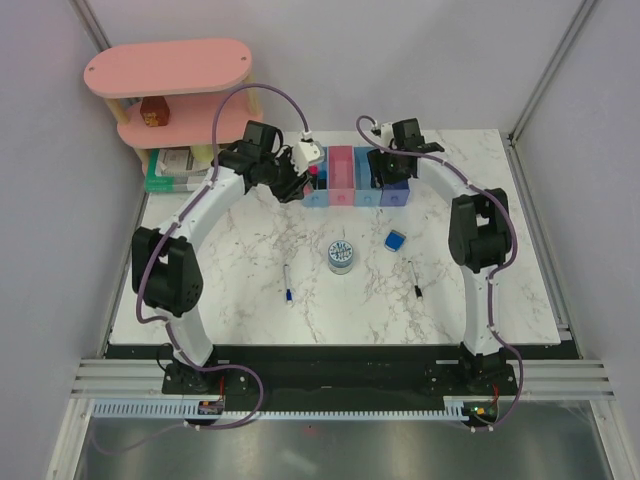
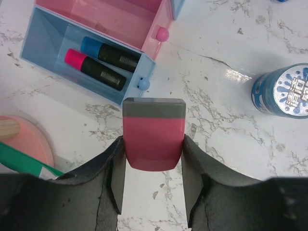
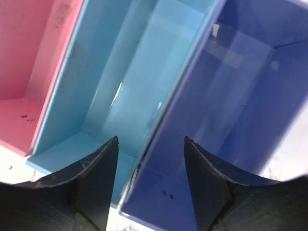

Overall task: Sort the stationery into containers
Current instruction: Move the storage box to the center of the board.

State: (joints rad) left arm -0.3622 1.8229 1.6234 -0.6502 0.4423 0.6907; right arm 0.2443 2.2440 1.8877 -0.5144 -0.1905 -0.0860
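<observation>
The second light blue bin (image 1: 364, 174) is empty, so the robot's left gripper will move past the pink bin and down over that empty bin to let go of the eraser there.
My left gripper (image 2: 153, 140) is shut on the pink eraser (image 2: 154, 126), which has a grey band at its far end, and holds it over the table just in front of the leftmost light blue bin (image 2: 45, 41). That bin holds two black markers (image 2: 98, 70), one with a pink cap and one with a blue cap. The pink bin (image 2: 120, 21) is beside it. My right gripper (image 3: 150, 139) is open and empty, above the wall between the second light blue bin (image 3: 120, 72) and the darker blue bin (image 3: 240, 96). On the table lie the round tin (image 1: 342, 256), the blue block (image 1: 395, 241), the white pen (image 1: 287, 283) and the thin black pen (image 1: 414, 279).
A pink tiered shelf (image 1: 170, 70) with a small red-brown box (image 1: 154, 112) stands at the back left, with green-edged books (image 1: 170, 175) below it. The row of bins (image 1: 342, 175) is at the back middle. The tin also shows in the left wrist view (image 2: 284, 91).
</observation>
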